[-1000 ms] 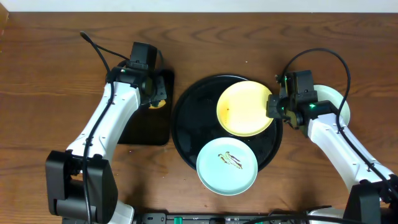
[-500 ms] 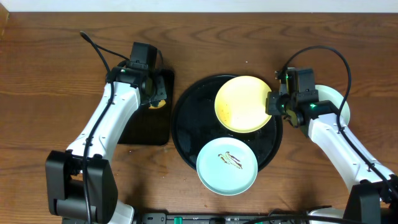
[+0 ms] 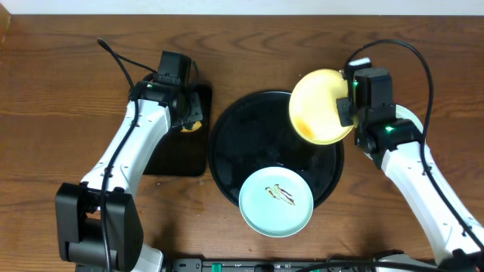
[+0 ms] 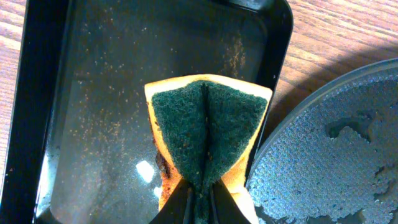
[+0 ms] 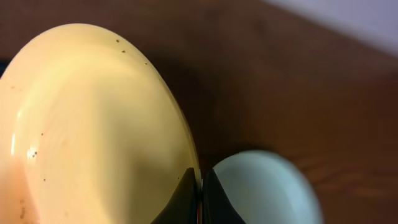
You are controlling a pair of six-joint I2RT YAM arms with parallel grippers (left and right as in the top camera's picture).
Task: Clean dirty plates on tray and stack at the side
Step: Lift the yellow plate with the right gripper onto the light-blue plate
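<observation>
My right gripper should next move over the second mint plate (image 3: 409, 116) (image 5: 266, 191), then lower and let go, because that plate starts the side stack below my gripper and to its right in the overhead view.
My right gripper (image 3: 347, 110) (image 5: 200, 186) is shut on the rim of the pale yellow plate (image 3: 321, 106) (image 5: 93, 124) and holds it tilted above the back right edge of the round black tray (image 3: 242, 143). A mint plate with brown streaks (image 3: 276, 201) lies on the tray's front edge. A second mint plate (image 5: 261, 186) lies on the wood below the right gripper. My left gripper (image 3: 189, 115) (image 4: 200, 200) is shut on a green-and-yellow sponge (image 4: 208, 124) over the small rectangular tray.
The small rectangular black tray (image 3: 178, 147) (image 4: 93, 93) lies left of the round tray, whose wet rim shows in the left wrist view (image 4: 336, 143). Brown wood tabletop (image 3: 60, 91) surrounds both. A cable loops above each arm.
My right gripper has lifted the yellow plate off the round tray, tipped it up and carried it right and back. The left arm and sponge have not moved.
</observation>
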